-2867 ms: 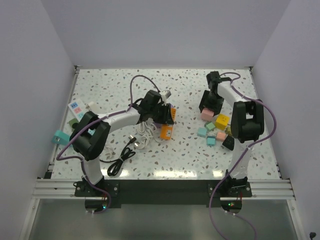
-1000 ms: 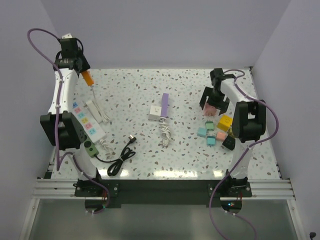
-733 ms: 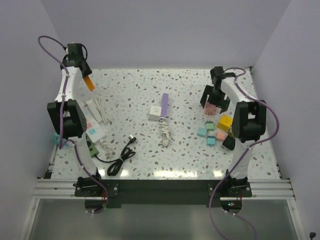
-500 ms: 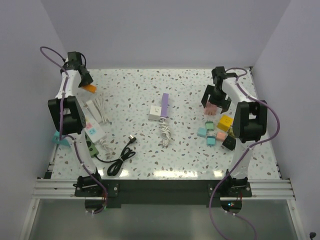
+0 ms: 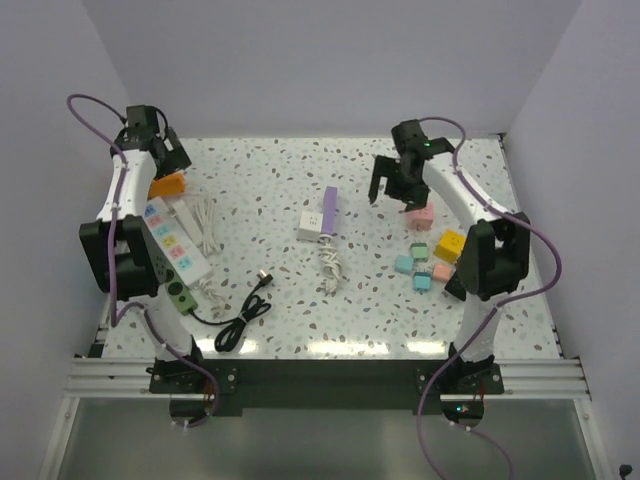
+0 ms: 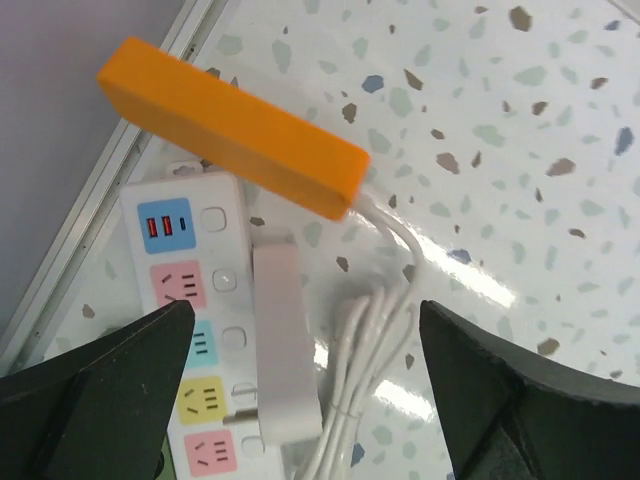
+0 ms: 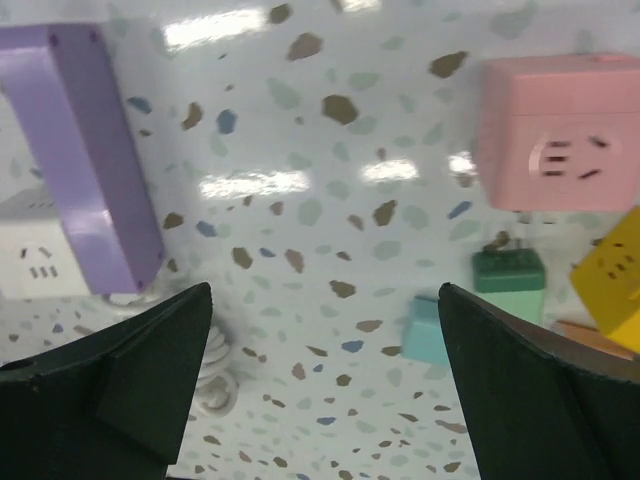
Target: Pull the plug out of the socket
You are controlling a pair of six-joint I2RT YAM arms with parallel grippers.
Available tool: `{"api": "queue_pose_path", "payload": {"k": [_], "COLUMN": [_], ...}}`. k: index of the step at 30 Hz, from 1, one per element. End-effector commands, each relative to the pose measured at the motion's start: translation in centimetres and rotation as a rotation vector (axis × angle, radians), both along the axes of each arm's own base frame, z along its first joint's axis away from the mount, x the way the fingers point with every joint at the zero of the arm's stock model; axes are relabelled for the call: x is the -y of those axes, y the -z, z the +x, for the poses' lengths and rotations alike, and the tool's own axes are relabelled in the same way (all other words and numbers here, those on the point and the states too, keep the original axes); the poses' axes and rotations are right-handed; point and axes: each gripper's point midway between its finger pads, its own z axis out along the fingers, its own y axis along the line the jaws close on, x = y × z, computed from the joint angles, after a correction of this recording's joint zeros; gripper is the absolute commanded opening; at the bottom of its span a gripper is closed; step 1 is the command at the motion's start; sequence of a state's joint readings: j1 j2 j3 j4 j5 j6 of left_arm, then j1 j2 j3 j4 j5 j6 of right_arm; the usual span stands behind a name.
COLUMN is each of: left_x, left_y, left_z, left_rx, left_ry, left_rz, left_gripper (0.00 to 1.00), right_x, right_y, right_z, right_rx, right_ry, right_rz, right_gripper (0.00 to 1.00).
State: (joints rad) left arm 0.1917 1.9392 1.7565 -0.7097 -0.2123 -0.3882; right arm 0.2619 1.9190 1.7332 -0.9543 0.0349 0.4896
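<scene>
The right gripper goes to the left in the top view next, then down around the purple block (image 5: 329,210) (image 7: 88,156), which sits against the white socket cube.
The orange plug (image 5: 167,185) with its white cord (image 5: 205,220) lies loose at the far left of the table, beside the white power strip (image 5: 170,240). My left gripper (image 5: 168,158) hangs open just behind it, holding nothing. In the left wrist view the orange plug (image 6: 235,125) lies beyond my open left gripper (image 6: 305,305), its cord (image 6: 385,300) running back between the fingers. The white socket cube (image 5: 311,225) sits mid-table against a purple block (image 5: 329,207). My right gripper (image 5: 392,188) is open and empty, to their right. In the right wrist view the right gripper (image 7: 323,288) is over bare table.
A pink cube (image 5: 418,213), a yellow cube (image 5: 449,243), teal cubes (image 5: 404,264) and a black block (image 5: 456,287) cluster at the right. A black cable (image 5: 240,315) lies at the front left. A coiled white cable (image 5: 332,265) lies below the socket cube.
My left gripper opened and let go of the orange plug, which now lies on the table by the power strip. The right arm swung left from the pink cube toward the middle.
</scene>
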Motion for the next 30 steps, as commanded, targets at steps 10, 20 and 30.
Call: {"api": "queue_pose_path", "payload": {"k": [10,20,30], "left_x": [14.4,26.3,30.5], "left_y": [-8.1,-3.1,-0.4], "left_z": [-3.6,-8.6,-10.4], "left_rx": [0.218,0.159,0.132], "left_ry": [0.482,0.739,0.822], "left_rz": [-0.112,-0.304,-0.373], "left_gripper": [1.0,1.0,1.0], "right_x": [-14.7,-16.9,-17.2], "right_y": [1.4,6.1,6.7], "right_z": [4.2,5.2,2.1], "right_rx": [0.067,-0.004,-0.027], "right_ry": [-0.127,-0.077,-0.18], "right_rz": [0.199,0.187,0.301], "right_gripper": [0.98,0.95,0.0]}}
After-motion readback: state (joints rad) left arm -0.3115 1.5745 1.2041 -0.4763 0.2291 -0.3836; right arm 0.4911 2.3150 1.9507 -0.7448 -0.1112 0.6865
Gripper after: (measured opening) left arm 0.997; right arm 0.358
